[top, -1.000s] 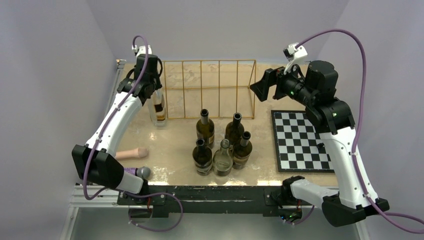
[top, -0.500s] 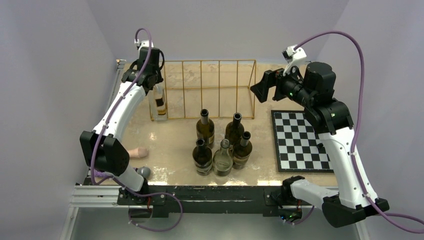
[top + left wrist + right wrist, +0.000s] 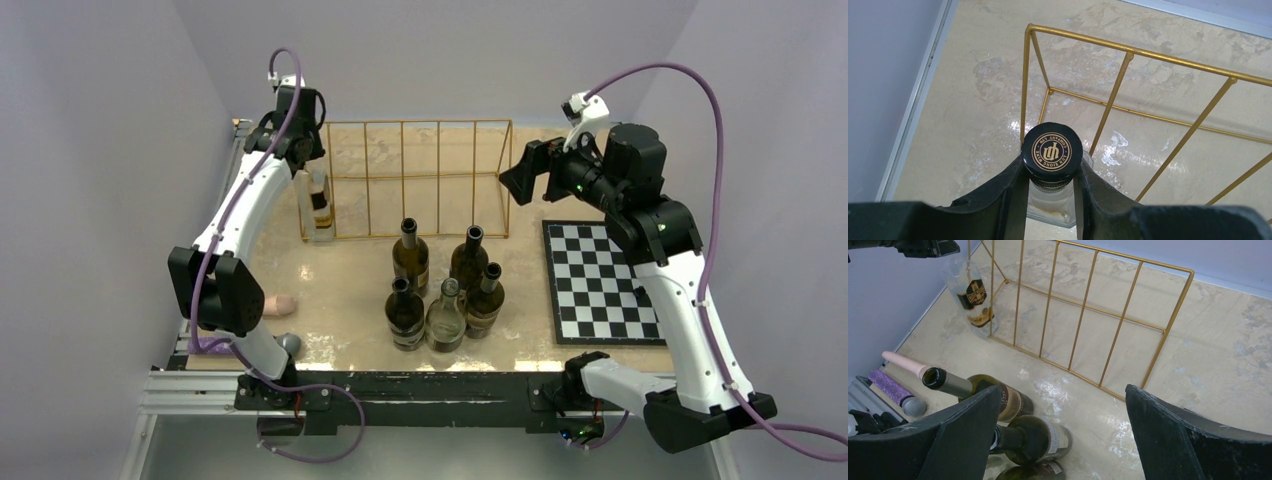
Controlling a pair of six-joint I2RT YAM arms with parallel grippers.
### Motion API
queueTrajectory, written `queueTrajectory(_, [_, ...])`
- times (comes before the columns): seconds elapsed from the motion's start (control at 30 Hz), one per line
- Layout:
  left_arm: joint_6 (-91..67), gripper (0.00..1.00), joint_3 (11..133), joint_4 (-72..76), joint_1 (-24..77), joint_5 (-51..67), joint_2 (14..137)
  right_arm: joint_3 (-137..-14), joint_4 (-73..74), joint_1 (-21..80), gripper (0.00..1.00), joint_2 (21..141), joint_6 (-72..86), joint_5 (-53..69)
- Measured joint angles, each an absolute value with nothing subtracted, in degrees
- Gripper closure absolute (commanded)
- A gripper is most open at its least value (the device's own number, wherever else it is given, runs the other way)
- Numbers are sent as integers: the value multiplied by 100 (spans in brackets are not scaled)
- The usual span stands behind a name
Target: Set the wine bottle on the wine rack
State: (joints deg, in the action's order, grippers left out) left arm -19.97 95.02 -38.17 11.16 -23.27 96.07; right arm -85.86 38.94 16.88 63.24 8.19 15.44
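Observation:
Next, my left gripper lowers the bottle slightly outward into the gap by the rack's end bar, since the bottle lines up with that gap.
The wine rack [image 3: 420,123] is a low gold wire frame at the back middle of the table. It also shows in the left wrist view [image 3: 1118,85] and the right wrist view [image 3: 1121,317]. My left gripper [image 3: 300,150] is shut on the neck of a clear wine bottle [image 3: 318,205] with a black cap [image 3: 1052,151]. It holds the bottle upright at the rack's front left corner [image 3: 975,297]. In its own view the left gripper [image 3: 1050,172] grips just under the cap. My right gripper [image 3: 525,170] is open and empty, raised by the rack's right end [image 3: 1063,390].
Several dark bottles [image 3: 445,285] stand in a cluster in front of the rack, also in the right wrist view [image 3: 1013,405]. A checkerboard mat [image 3: 600,280] lies at the right. A pink stick [image 3: 275,305] and a purple microphone [image 3: 288,343] lie front left.
My left arm has moved away from the table's front edge with the clear bottle, which now sits higher in the top view. The right arm has barely moved.

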Motion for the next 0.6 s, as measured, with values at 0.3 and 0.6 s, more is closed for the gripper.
queueTrajectory(0.3, [-1839, 93, 10014, -3712, 923, -2078, 10265, -8589, 3896, 1688, 2, 6541, 963, 1553])
queueTrajectory(0.6, [-1671, 73, 10597, -3658, 858, -2008, 10925, -8589, 3879, 1688, 3, 6547, 1114, 1553])
